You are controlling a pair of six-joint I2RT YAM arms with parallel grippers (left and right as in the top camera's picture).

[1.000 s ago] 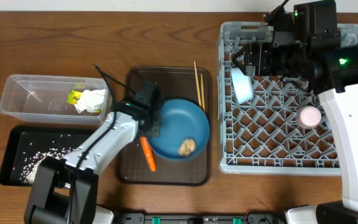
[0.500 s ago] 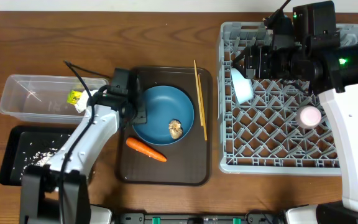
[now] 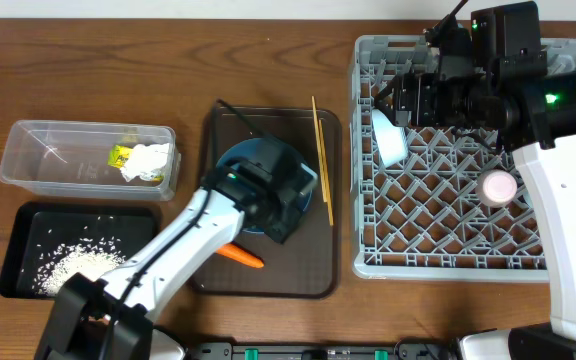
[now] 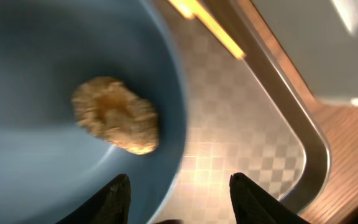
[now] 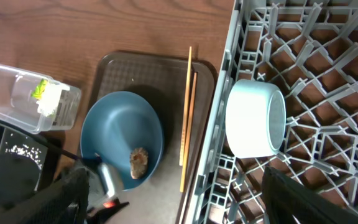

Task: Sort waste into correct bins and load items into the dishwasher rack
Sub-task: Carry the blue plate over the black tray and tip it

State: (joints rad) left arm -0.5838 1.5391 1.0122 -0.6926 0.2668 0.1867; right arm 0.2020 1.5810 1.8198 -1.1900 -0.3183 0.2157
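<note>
The plate's rim (image 4: 166, 93) runs between my open fingers, so next my left gripper will go down over it on the chopstick side, with a finger on each side, and close on it.
The large blue plate (image 3: 240, 165) lies on the dark-brown serving tray, mostly under my left arm. It holds the brown food lump (image 4: 115, 115), also seen in the right wrist view (image 5: 138, 163). My left gripper (image 4: 182, 198) is open just above the plate's rim (image 4: 166, 93), one finger on each side. The orange carrot (image 3: 240, 257) lies on the tray beside the plate. The chopsticks (image 3: 321, 160) lie along the tray's right side. The light-blue bowl (image 3: 390, 138) lies on its side and the pink cup (image 3: 498, 186) stands in the grey rack (image 3: 448, 262). My right gripper (image 3: 393, 95) is open and empty above the rack's left edge.
The clear tub (image 3: 38, 150) at the left holds the yellow-green wrapper (image 3: 121, 155) and crumpled white paper (image 3: 150, 162). The black tray (image 3: 23, 225) in front of it holds rice grains (image 3: 68, 262). The dark-brown serving tray (image 3: 308, 280) sits between the bins and the rack.
My left arm has swung from the plate's left side to over its right part. The plate has shifted left and back, and the carrot has turned to lie crosswise. The right arm is still.
</note>
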